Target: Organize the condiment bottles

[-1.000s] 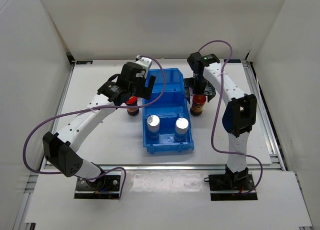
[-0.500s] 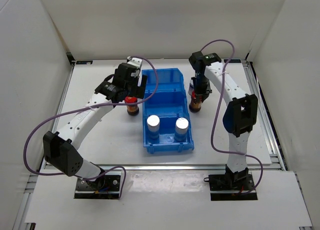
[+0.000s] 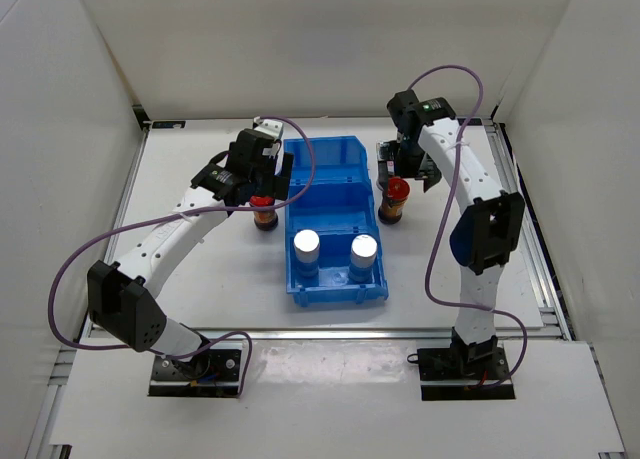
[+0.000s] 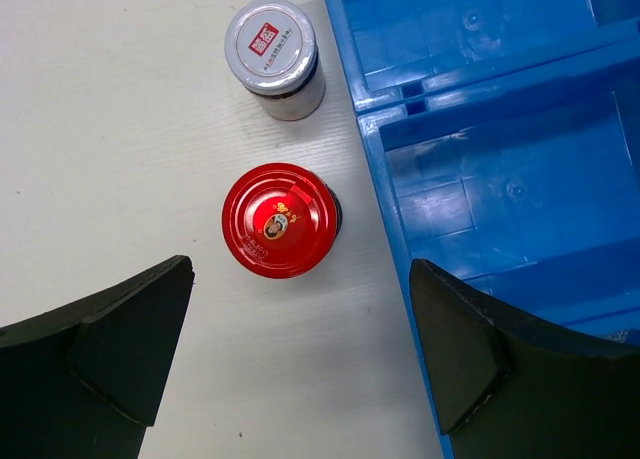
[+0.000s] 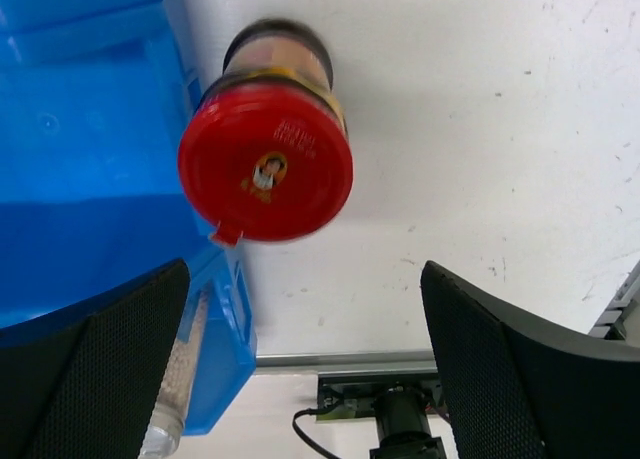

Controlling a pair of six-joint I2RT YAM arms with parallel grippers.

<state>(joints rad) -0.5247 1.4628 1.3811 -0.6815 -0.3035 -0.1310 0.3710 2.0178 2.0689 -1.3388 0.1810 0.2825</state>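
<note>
I need to move my right gripper down and toward the blue bin (image 3: 335, 159), onto the red cap (image 3: 398, 188), because the cap is closer to the finger on the bin side than to the other finger.
Two silver-topped bottles (image 3: 306, 244) (image 3: 364, 249) stand in the near compartment of the blue bin (image 3: 335, 159). A red-capped bottle (image 3: 263, 211) stands on the table left of the bin, and it also shows in the left wrist view (image 4: 280, 219). My left gripper (image 3: 265, 179) (image 4: 300, 349) hangs open above it. A grey-lidded bottle (image 4: 271, 47) stands just beyond it. A second red-capped bottle (image 3: 395, 197) (image 5: 266, 164) stands right of the bin. My right gripper (image 3: 405, 167) (image 5: 305, 369) is open above it. The other grey-lidded bottle is hidden.
The blue bin (image 4: 500, 129) (image 5: 80, 129) has its middle and far compartments bare. White walls enclose the table on the left, back and right. A metal rail (image 3: 530, 229) runs along the right edge.
My right gripper has pulled up and back from the right red-capped bottle, uncovering its cap. My left gripper shifted slightly left and back, then held still.
</note>
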